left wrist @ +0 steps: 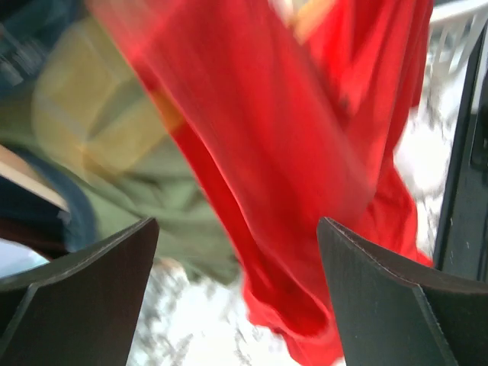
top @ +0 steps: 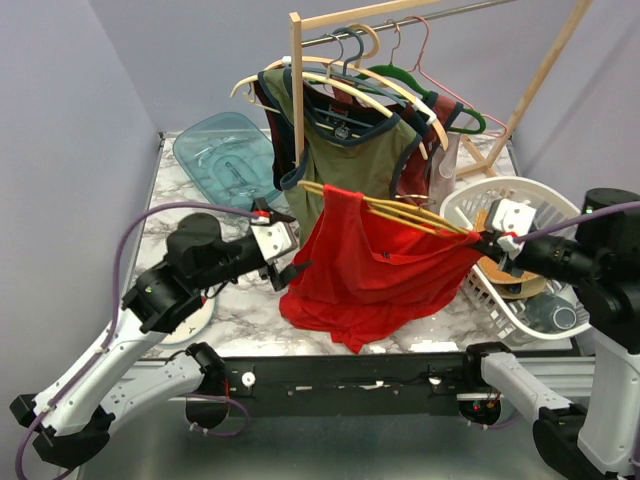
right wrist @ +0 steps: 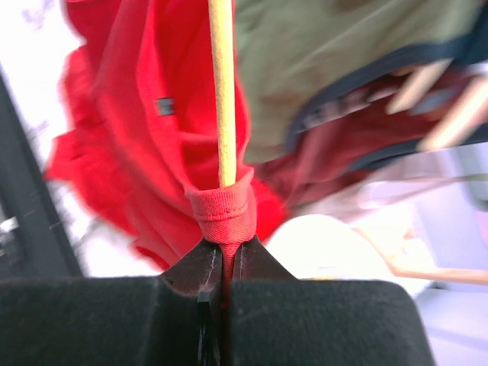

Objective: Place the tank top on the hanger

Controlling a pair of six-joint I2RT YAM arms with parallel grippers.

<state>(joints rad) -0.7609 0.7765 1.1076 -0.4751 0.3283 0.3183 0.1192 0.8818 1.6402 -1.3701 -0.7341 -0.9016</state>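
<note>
The robot's left gripper will next move down, back and to the right in the top view onto the tank top's bunched lower fabric (top: 347, 314), as that fabric hangs loose below the hanger.
The red tank top (top: 380, 265) hangs off the thin yellow hanger (top: 400, 210), which is held tilted above the table. My right gripper (top: 490, 240) is shut on a strap of the tank top (right wrist: 223, 206) that is looped around the end of the hanger (right wrist: 222, 91). My left gripper (top: 288, 255) is open and empty just left of the top's left edge. In the left wrist view the red fabric (left wrist: 305, 152) hangs ahead of the open left gripper (left wrist: 236, 305), not between its fingers.
A wooden clothes rack (top: 296, 90) at the back holds an olive-green top (top: 360, 150) and several hangers. A white laundry basket (top: 520, 195) stands at the right. A blue plastic tub (top: 225, 155) stands at the back left.
</note>
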